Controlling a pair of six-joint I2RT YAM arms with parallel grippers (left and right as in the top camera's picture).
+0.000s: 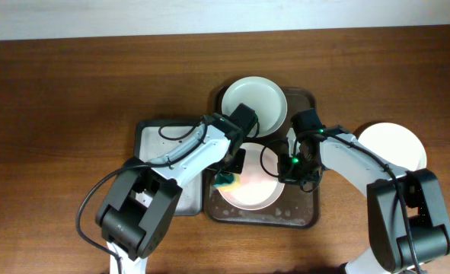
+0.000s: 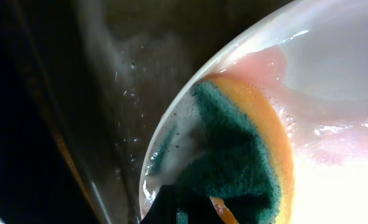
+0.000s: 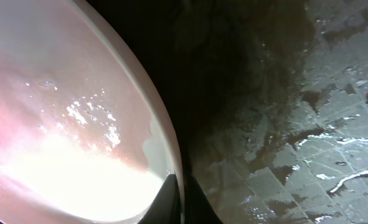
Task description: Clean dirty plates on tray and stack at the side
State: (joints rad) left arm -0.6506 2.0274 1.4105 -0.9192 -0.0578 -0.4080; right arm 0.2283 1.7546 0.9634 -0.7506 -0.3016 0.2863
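The sponge [image 2: 246, 155] goes up and across to the left in the overhead view next. My left gripper releases it in the smaller tray's bare, whitish inside.
A pink-smeared white plate [image 1: 255, 186] lies in the front half of the dark brown tray [image 1: 301, 217]. A second white plate [image 1: 256, 103] lies in the tray's back half. A third, clean white plate [image 1: 396, 144] rests on the table to the right. My left gripper [image 1: 230, 176] is shut on a green-and-yellow sponge [image 2: 246, 155] pressed on the wet left rim of the pink plate [image 2: 333, 68]. My right gripper [image 3: 182, 200] is shut on that plate's right rim [image 3: 165, 137], one finger on each side of it.
A smaller dark tray with a whitish inside [image 1: 152, 144] sits left of the brown tray, under my left arm. The brown tray's floor [image 3: 308, 124] is wet and soapy. Bare wooden table [image 1: 57, 114] surrounds everything.
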